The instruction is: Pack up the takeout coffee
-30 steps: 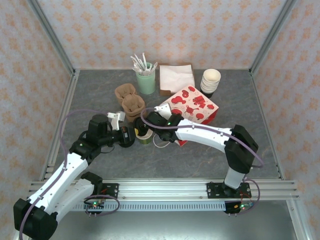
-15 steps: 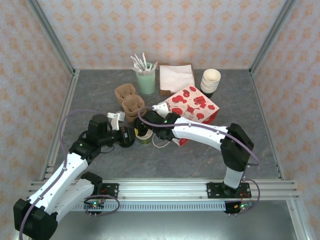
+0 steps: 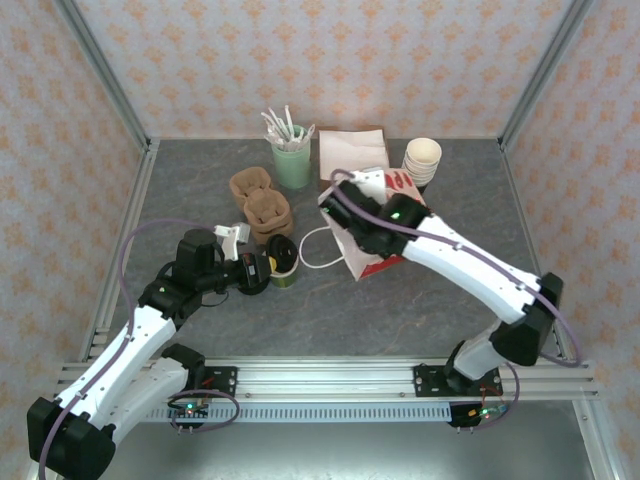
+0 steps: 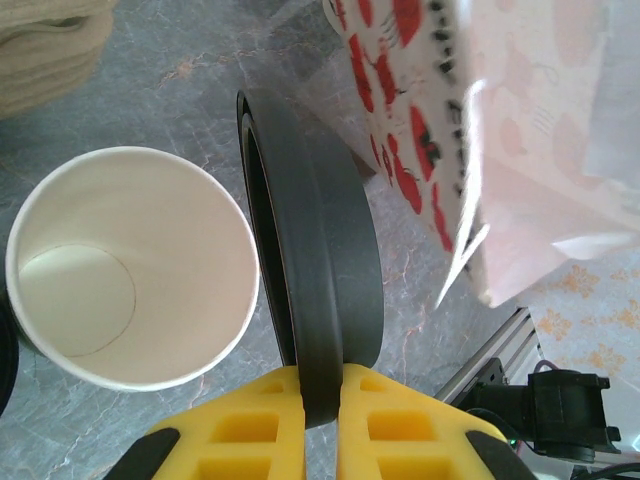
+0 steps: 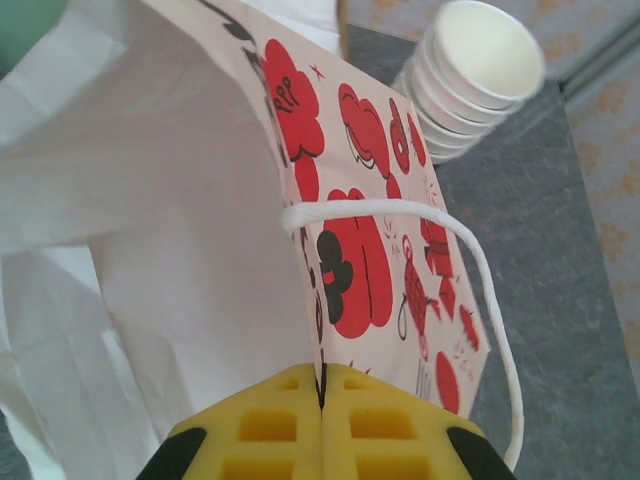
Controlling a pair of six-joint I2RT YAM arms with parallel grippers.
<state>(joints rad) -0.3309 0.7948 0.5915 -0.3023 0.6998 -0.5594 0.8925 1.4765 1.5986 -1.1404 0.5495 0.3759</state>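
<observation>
I will next move the bag with my right gripper away from the coffee cup, onto the bare tabletop in front of the stacked cups. I will release it there because that spot is clear.
The takeout coffee (image 3: 285, 260) is a small olive-green paper cup with no lid, standing upright on the table; its cream-white inside (image 4: 130, 265) is empty. Just left of it, my left gripper (image 3: 246, 272) is shut on a flat black lid (image 4: 320, 290), held on edge between the yellow fingers (image 4: 250, 430). Right of the cup, my right gripper (image 3: 340, 195) is shut on the top edge of a white paper bag with red prints (image 3: 352, 258), holding it raised with its mouth open. The bag's wall (image 5: 360, 250) runs up from the closed gripper (image 5: 322, 385), with a white rope handle (image 5: 480, 270) looping beside it.
At the back stand a mint-green cup of white utensils (image 3: 292, 160), a box of napkins (image 3: 352, 152) and a stack of white cups (image 3: 421, 162). Brown pulp cup carriers (image 3: 262, 205) lie just behind the coffee. A white bag handle (image 3: 312, 262) hangs out over the table.
My right gripper has closed on the bag's edge and lifted it up and back to the right, standing the bag up from lying flat. The left arm and lid have not moved.
</observation>
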